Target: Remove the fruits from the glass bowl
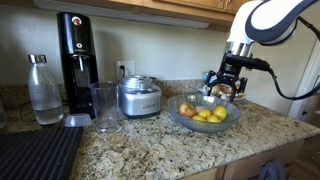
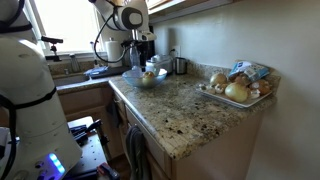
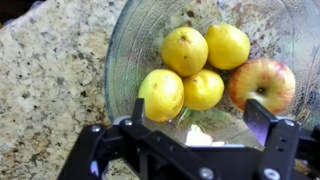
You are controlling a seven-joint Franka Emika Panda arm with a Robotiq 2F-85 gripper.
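Observation:
I should lower my open gripper next almost straight down, onto a yellow lemon (image 1: 220,112) (image 3: 161,95) in the bowl, because the lemon is below my gripper.
The glass bowl (image 3: 130,45) holds several yellow lemons (image 3: 185,50) and one reddish apple (image 3: 262,82). It also shows in both exterior views (image 1: 182,118) (image 2: 147,83) on the granite counter. My gripper (image 3: 198,118) is open and hovers above the near side of the bowl, its fingers apart with nothing between them. One finger is next to a lemon (image 3: 162,93), the other near the apple. In an exterior view the gripper (image 1: 224,88) hangs just above the bowl's far rim.
A steel appliance (image 1: 139,97), a tall glass cup (image 1: 103,106), a black soda machine (image 1: 75,55) and a water bottle (image 1: 43,90) stand beside the bowl. A tray of onions (image 2: 236,91) sits further along the counter (image 2: 180,115). A black mat (image 1: 35,155) lies at the front.

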